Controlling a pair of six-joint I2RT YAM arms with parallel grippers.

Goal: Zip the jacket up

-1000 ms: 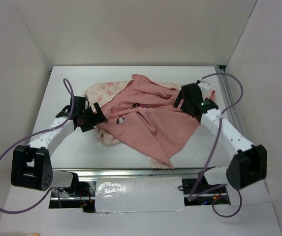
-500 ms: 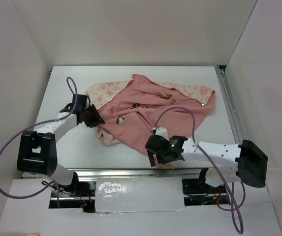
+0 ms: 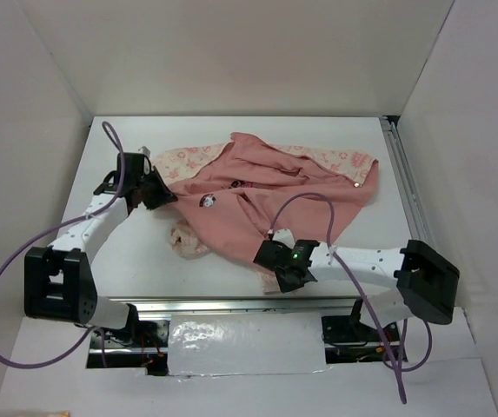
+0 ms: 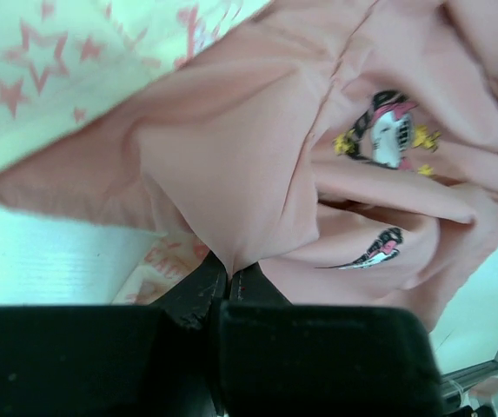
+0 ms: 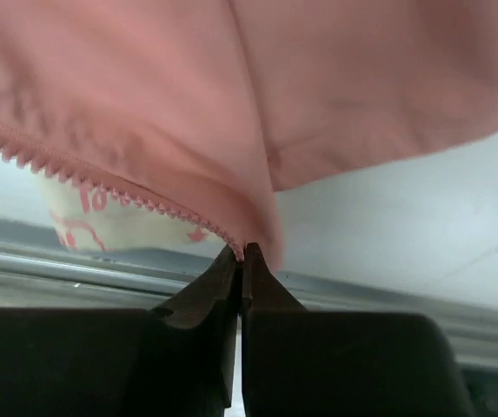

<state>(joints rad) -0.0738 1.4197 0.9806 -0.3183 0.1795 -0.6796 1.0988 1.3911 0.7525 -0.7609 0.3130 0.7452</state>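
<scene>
My left gripper needs to lift the fold of the lining outward over the jacket's far cream patterned edge (image 3: pixel 189 155) and let go of the fold, because the lining faces up.
The jacket (image 3: pixel 266 195) lies spread open on the white table, salmon lining up, cream patterned outer fabric showing at its edges. My left gripper (image 3: pixel 163 198) is at the jacket's left edge, shut on a fold of the pink lining (image 4: pixel 231 217). A small printed label (image 4: pixel 386 135) sits on the lining beyond it. My right gripper (image 3: pixel 276 274) is at the jacket's near bottom corner, shut on the hem where the pink zipper teeth (image 5: pixel 109 187) end. The zipper's slider is visible at the jacket's far right corner.
The table's front edge with a metal rail (image 3: pixel 231 304) runs just below the right gripper. White walls enclose the table on three sides. A rail (image 3: pixel 402 174) runs along the table's right side. Purple cables loop from both arms.
The right arm swung from the jacket's far right to its near corner and shut on the hem. The left gripper shut on the lining and pulled it slightly left and away.
</scene>
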